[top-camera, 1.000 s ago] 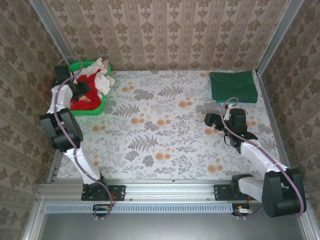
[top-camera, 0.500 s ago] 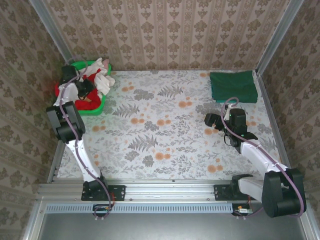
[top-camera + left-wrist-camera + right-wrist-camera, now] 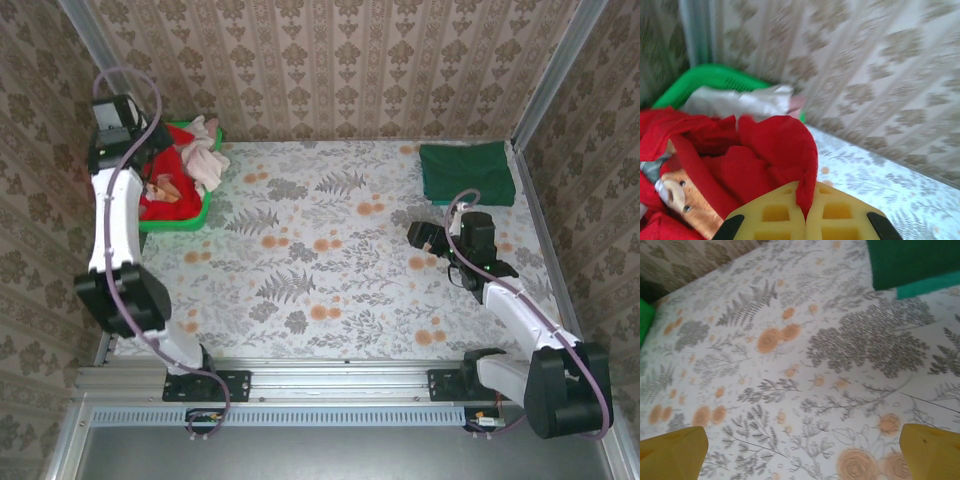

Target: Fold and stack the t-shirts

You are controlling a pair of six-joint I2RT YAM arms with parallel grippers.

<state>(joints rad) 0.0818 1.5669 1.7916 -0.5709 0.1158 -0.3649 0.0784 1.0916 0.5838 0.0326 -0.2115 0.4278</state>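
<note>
My left gripper holds the red cloth and needs to go up from the green basket, carry the cloth over the flowered tablecloth and let go of it from high up, because that space is bare.
The red t-shirt lies bunched in the green basket, its teddy-bear print showing at the lower left. My left gripper is shut on a fold of the red cloth, which stands up from between the yellow fingers. From above, the left gripper hangs over the basket at the table's far left, with the red t-shirt under it. The dark green t-shirt lies folded flat at the far right. My right gripper hovers open near it, nothing between its fingers.
A white and pink cloth lies in the basket's far end, beside the red shirt. Patterned walls close in the back and both sides. The flowered tablecloth spreads between the basket and the green shirt.
My left gripper has shut on the red shirt in the basket. The left arm has straightened and its wrist has risen towards the back left corner. The right arm has hardly moved.
</note>
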